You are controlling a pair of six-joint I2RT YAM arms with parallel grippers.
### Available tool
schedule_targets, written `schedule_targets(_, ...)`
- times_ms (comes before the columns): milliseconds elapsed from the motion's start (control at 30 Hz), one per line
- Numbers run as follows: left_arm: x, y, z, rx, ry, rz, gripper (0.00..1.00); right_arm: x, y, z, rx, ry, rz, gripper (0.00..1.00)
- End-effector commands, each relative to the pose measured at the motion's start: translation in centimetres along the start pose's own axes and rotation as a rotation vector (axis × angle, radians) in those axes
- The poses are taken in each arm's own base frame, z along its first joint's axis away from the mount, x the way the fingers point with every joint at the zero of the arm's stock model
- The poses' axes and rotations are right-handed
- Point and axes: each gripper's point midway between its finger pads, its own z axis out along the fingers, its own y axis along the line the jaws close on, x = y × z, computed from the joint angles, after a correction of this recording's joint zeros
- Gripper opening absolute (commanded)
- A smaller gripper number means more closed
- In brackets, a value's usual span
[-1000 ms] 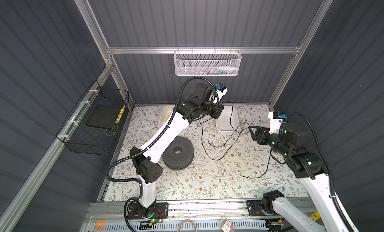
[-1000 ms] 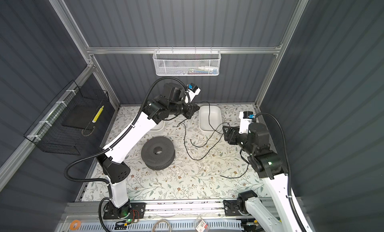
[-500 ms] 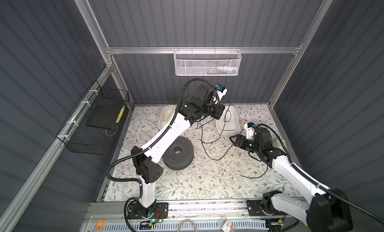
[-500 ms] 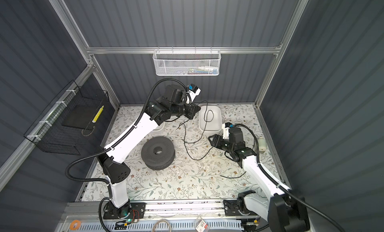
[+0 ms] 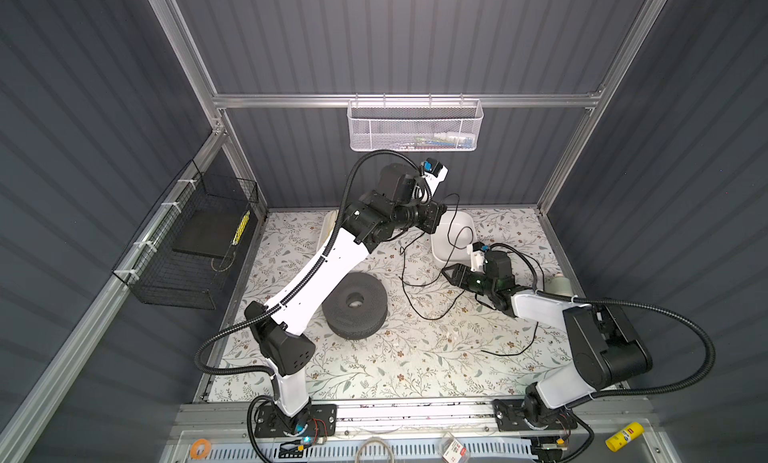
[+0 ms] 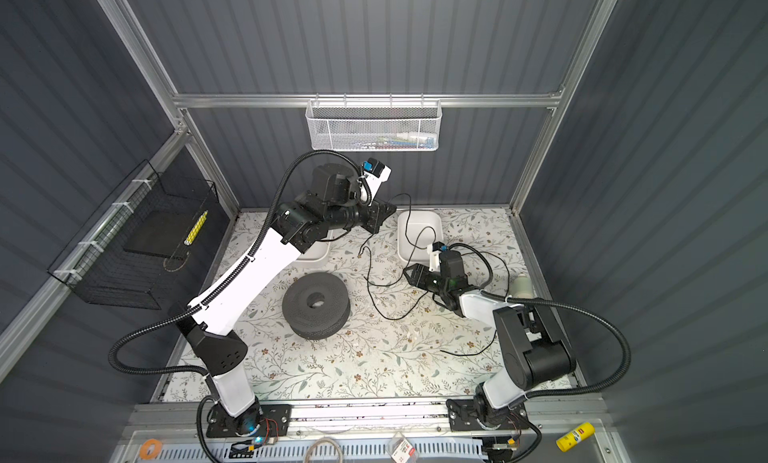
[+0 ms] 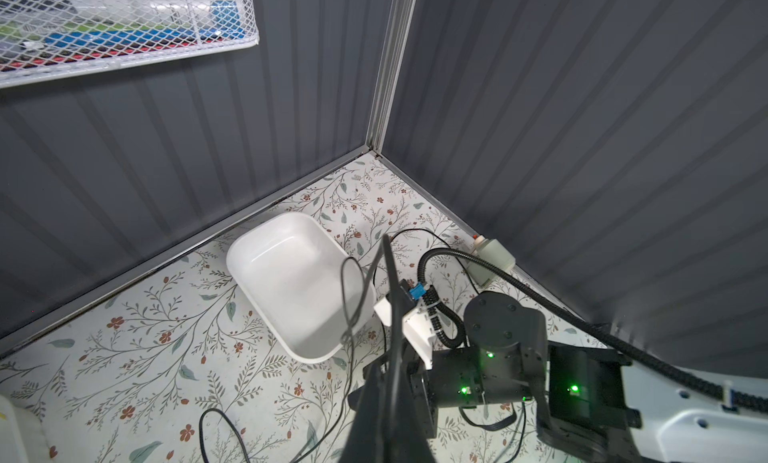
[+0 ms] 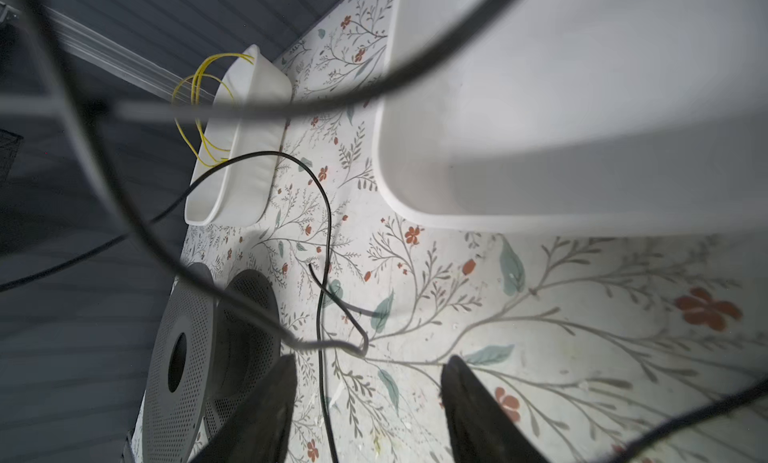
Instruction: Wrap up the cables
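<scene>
My left gripper will draw away from the white tray (image 5: pixel 467 222) and down over the mat beyond the spool to release the cord, because it stands high up.
The cables are one thin black cord (image 5: pixel 432 317) (image 6: pixel 390 317). It rises in a loop from my left gripper (image 5: pixel 436 221) (image 6: pixel 380 220), drops over the white tray (image 5: pixel 467 222) and trails in curves across the floral mat. My left gripper (image 7: pixel 392 369) is held high near the back wall and is shut on the cord, which stands up out of its closed jaws. My right gripper (image 5: pixel 446 272) (image 6: pixel 409 272) hovers low over the mat beside the tray and is open. In the right wrist view a strand of the cord (image 8: pixel 322 398) lies on the mat between the fingers of the right gripper (image 8: pixel 370 382), close to one of them.
A black perforated spool (image 5: pixel 354 305) (image 8: pixel 178 357) lies on the mat left of the cord. A second white tray with a yellow cord (image 8: pixel 232 170) stands behind the left arm. A white bottle (image 5: pixel 559 284) lies on its side by the right wall. Wire baskets hang on the left wall (image 5: pixel 187 249) and back wall (image 5: pixel 415 126).
My right arm has come down and reached left, so its gripper is now low over the mat by the tray, jaws slightly narrower. The left gripper has kept its hold and barely moved.
</scene>
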Motion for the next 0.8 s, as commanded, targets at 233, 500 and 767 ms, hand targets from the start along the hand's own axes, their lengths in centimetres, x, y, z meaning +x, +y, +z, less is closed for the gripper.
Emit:
schedule_targets(233,-0.9,-1.4,-1.8,0.046,-0.05,-0.009,0.0,-2.7,2.3,2.0,-0.075,-0.091,-0.014,0.16)
schedule_targets(500,-1.1,-1.0,-2.2,0.038,-0.065,-0.011,0.0,-2.4,2.4,2.0,-0.07,-0.095,-0.044,0.01)
schedule_targets(767,-0.4,3.9,-1.7,-0.08,-0.049,-0.034,0.0,1.3,5.7,-1.4,-0.181,0.001,-0.116,0.0)
